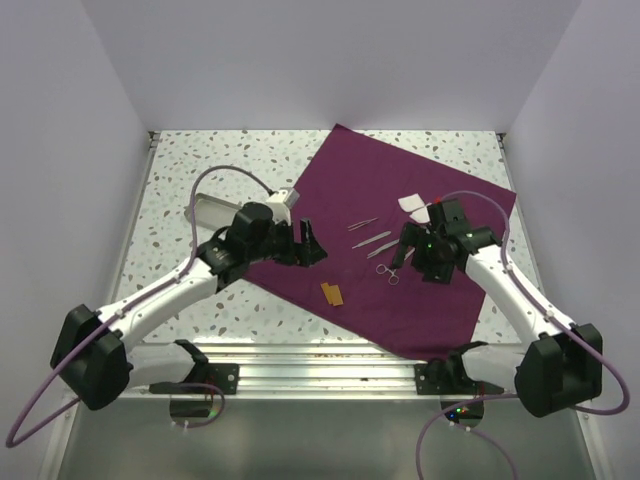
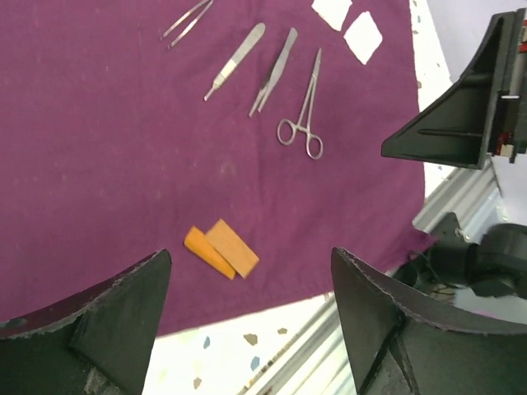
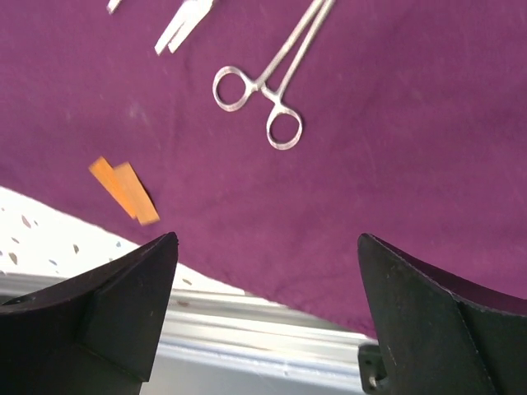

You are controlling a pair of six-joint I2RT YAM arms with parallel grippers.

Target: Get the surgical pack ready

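Observation:
The ring-handled clamps' stems slant across my right gripper's wrist view, so it must next move outward and down onto them, turning in line.
The plum cloth [image 1: 440, 290] [image 2: 99, 164] [image 3: 395, 123] of the surgical pack lies spread flat as a diamond on the table. Near its middle lie tweezers [image 2: 188, 18], a scalpel handle [image 2: 237, 59], forceps [image 2: 272, 74] and ring-handled clamps [image 1: 390, 270] [image 2: 303, 132] [image 3: 263, 90]. Two white gauze squares [image 1: 412, 202] [image 2: 362, 37] sit beyond them. A shiny metal tray [image 1: 210, 212] rests off the cloth at the left, partly behind my left arm. My left gripper [image 1: 298, 245] [image 2: 251, 255] hovers open over the cloth's left edge. My right gripper [image 1: 415, 255] [image 3: 268, 239] hangs open just right of the instruments, holding nothing.
Two overlapping orange strips [image 1: 332, 293] [image 2: 221, 249] [image 3: 123, 189] lie on the cloth near its front-left edge. A metal rail [image 1: 320, 360] runs along the table's near edge. White walls close in the speckled tabletop [image 1: 180, 170] on three sides.

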